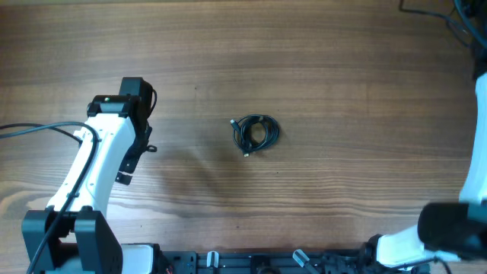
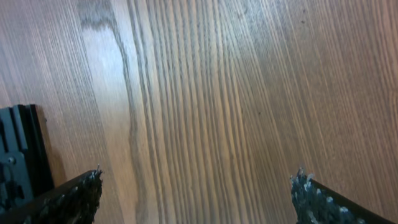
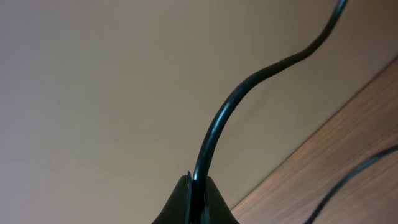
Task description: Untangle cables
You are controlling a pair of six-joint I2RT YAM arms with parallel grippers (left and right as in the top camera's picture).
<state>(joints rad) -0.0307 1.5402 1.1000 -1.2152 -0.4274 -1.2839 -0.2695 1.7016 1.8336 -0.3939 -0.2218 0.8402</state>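
Observation:
My right gripper will next bring the thick black cable down and tilt downward toward the wood at the far corner of the table.
A small coil of black cable (image 1: 256,132) lies on the wooden table near its middle, with one plug end at its lower left. My left gripper (image 1: 135,162) is well left of the coil; in the left wrist view its jaws (image 2: 198,196) are wide open and empty over bare wood. My right gripper (image 3: 198,182) is shut on a thick black cable (image 3: 249,81) that curves up and to the right; in the overhead view the right arm (image 1: 479,152) shows, at the right edge.
More black cables (image 1: 456,15) lie at the table's far right corner. A second cable strand (image 3: 357,171) crosses the wood in the right wrist view, with a plain wall behind. A black rail (image 2: 15,155) shows at the left of the left wrist view.

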